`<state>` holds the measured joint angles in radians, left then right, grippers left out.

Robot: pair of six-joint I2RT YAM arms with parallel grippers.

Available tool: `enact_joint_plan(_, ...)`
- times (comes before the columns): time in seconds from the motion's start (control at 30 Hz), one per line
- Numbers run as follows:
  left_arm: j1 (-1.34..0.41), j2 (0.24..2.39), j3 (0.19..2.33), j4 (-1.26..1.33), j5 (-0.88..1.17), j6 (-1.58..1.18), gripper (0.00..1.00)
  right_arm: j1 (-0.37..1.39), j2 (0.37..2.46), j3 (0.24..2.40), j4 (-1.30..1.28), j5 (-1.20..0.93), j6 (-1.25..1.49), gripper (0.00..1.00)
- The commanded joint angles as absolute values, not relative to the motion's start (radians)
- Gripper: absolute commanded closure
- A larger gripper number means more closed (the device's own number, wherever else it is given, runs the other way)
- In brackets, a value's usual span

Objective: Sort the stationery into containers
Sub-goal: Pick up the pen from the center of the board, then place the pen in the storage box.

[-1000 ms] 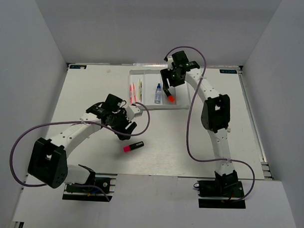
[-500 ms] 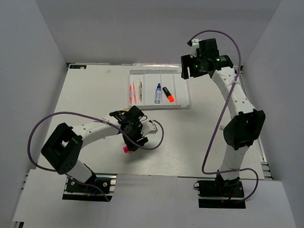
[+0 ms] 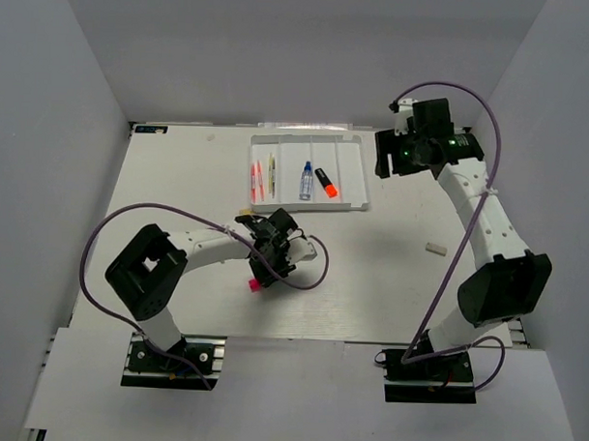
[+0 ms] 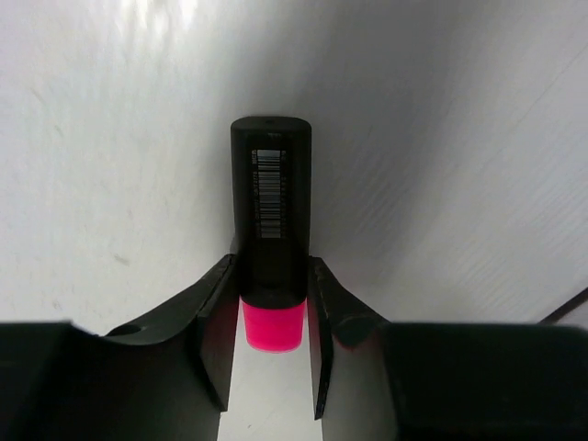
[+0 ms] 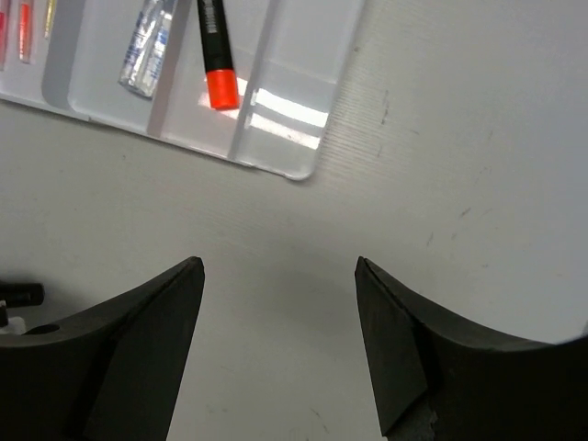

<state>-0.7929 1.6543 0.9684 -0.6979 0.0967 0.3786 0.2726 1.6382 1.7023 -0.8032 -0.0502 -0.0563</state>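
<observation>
The robot's left gripper first needs to lift away from the robot's base to the tray, so that it can reach the spot [image 3: 332,171] beside the orange-ended highlighter, away from the bottle.
My left gripper [image 3: 270,262] is low over the table, its jaws closed against both sides of the pink-ended black highlighter [image 4: 270,207], which is held just off the surface with its pink end [image 3: 254,286] toward the wrist. My left gripper [image 4: 272,266] grips it near that end. The white divided tray [image 3: 349,179] holds pink and orange pens [image 3: 257,182], a yellow pencil [image 3: 271,169], the blue-capped bottle [image 3: 307,180] and the orange-ended highlighter [image 3: 326,183]. My right gripper [image 3: 389,158] is open and empty, raised to the right of the tray. The right wrist view [image 5: 277,266] shows the tray's corner [image 5: 303,138] and the orange-ended highlighter [image 5: 213,46].
A small beige eraser [image 3: 435,249] lies on the table right of centre. The left arm's purple cable [image 3: 317,270] loops beside the left gripper. Grey walls enclose the table on three sides.
My left gripper moved to the pink-ended highlighter and closed on it. My right gripper left the orange-ended highlighter in the tray and swung up and right, already open.
</observation>
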Motion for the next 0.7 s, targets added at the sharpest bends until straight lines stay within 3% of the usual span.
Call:
enact_joint_plan(0.0,-0.816,1.670,1.112,-0.638,0.159,0.269,0.89,0.229,1.526,1.645,-0.775,-0.005,-0.042,0.27)
enact_joint_plan(0.13,-0.825,1.726,1.337,-0.568,0.167,0.074,0.99,0.158,1.418,1.542,-0.785,0.032,-0.017,0.28)
enact_joint_plan(0.3,-0.790,1.958,1.777,-0.610,0.179,-0.167,1.00,0.083,1.361,1.442,-0.793,0.023,-0.025,0.28)
enact_joint_plan(0.5,-0.758,2.285,2.297,-0.750,-0.073,-0.417,1.00,0.046,1.330,1.339,-0.785,-0.024,-0.043,0.30)
enact_joint_plan(0.67,-0.718,2.295,2.240,-0.537,-0.182,-0.405,0.98,0.029,1.322,1.328,-0.788,-0.043,-0.048,0.30)
